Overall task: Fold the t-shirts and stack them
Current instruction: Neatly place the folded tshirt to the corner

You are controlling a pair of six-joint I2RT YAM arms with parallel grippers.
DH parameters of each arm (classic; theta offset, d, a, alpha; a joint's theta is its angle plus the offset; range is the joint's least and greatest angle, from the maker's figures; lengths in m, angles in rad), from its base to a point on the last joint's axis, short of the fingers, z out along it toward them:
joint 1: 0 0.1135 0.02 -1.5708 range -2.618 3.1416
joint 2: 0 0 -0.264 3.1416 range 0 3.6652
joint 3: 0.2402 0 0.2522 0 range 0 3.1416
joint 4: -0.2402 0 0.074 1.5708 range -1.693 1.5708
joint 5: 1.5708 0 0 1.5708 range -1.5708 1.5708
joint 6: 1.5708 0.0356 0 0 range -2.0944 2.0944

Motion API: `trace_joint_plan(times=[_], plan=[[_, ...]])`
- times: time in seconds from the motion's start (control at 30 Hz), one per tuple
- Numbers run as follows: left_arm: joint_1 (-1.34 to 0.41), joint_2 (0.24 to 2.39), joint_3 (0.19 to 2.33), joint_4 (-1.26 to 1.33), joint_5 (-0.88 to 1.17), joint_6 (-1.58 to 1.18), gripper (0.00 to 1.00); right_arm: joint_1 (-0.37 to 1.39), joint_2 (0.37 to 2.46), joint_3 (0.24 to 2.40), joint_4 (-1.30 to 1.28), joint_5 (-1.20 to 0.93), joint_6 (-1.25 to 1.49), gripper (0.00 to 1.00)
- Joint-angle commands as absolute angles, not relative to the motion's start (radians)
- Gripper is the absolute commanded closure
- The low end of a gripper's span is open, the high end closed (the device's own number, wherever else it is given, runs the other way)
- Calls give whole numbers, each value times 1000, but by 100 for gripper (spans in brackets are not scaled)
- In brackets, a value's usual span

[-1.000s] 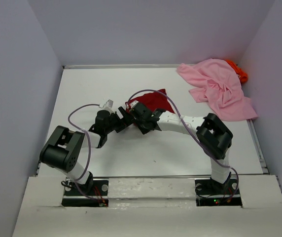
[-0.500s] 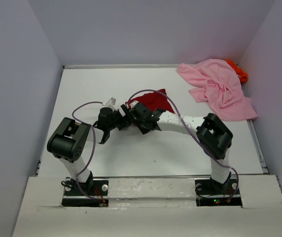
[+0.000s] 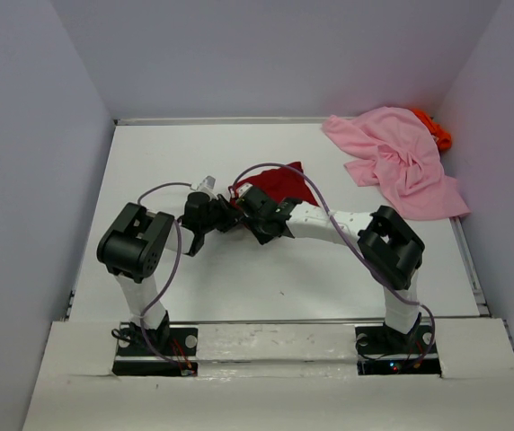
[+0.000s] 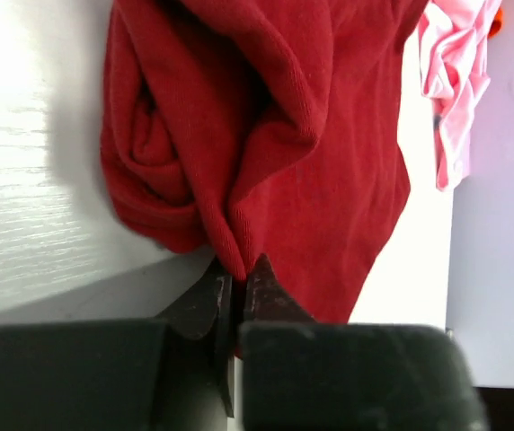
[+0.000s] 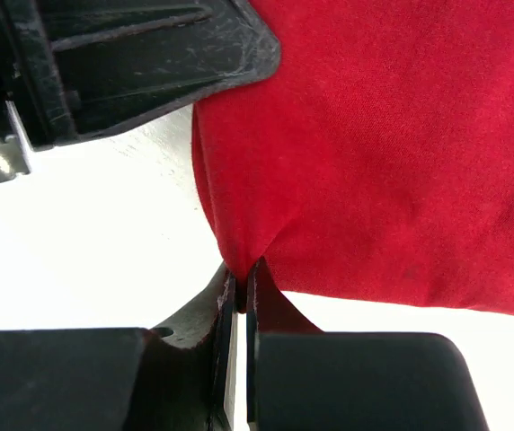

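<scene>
Next, the left gripper pulls the shirt point(image 5: 392, 162) outward, to the left in the top view, to the table's empty far corner and lets go of it there.
The dark red t-shirt point(image 3: 279, 182) lies bunched near the table's middle. Both grippers meet at its near left edge. My left gripper point(image 4: 237, 274) is shut on a fold of the dark red cloth point(image 4: 275, 135). My right gripper point(image 5: 242, 277) is shut on another pinch of the same shirt point(image 5: 392, 162), with the left gripper's black body just above it. In the top view the two grippers sit side by side, left point(image 3: 224, 215) and right point(image 3: 239, 199). The light pink t-shirt point(image 3: 399, 162) lies crumpled at the back right, with the bright orange t-shirt point(image 3: 433, 128) partly hidden behind it.
White table point(image 3: 167, 153) enclosed by pale walls on the left, back and right. The pink shirt hangs over the table's right edge point(image 3: 466, 242). Cables loop over both arms.
My left arm has swung right toward the red shirt, and its gripper has gone from open to shut on the cloth. The right arm has stayed still.
</scene>
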State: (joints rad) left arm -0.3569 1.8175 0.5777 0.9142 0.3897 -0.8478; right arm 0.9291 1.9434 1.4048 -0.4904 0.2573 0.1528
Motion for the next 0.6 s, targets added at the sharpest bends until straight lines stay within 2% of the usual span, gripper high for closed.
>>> trace_joint_plan(times=[0.0,0.1,0.13,0.17,0.2,0.23,0.27,0.37,0.57], plan=[[-360,1816,626,896,376,-816,100,927,1896,1394,-497,255,141,100],[-368,1780,643,818,341,-781,100,927,1893,1391,-497,277,159,100],[-368,1764,652,781,312,-764,100,927,1891,1391,-499,282,164,79],[-371,1732,664,693,295,-743,100,927,1879,1388,-497,284,167,65],[-373,1717,701,642,275,-720,100,917,1872,1384,-495,287,173,55],[-373,1701,718,591,256,-674,100,917,1861,1378,-488,290,184,30],[-373,1688,736,493,205,-657,100,917,1850,1370,-483,290,187,21],[-367,1631,805,360,117,-606,100,917,1824,1356,-480,304,199,13],[-315,1612,902,195,80,-563,100,917,1799,1351,-474,296,207,11]])
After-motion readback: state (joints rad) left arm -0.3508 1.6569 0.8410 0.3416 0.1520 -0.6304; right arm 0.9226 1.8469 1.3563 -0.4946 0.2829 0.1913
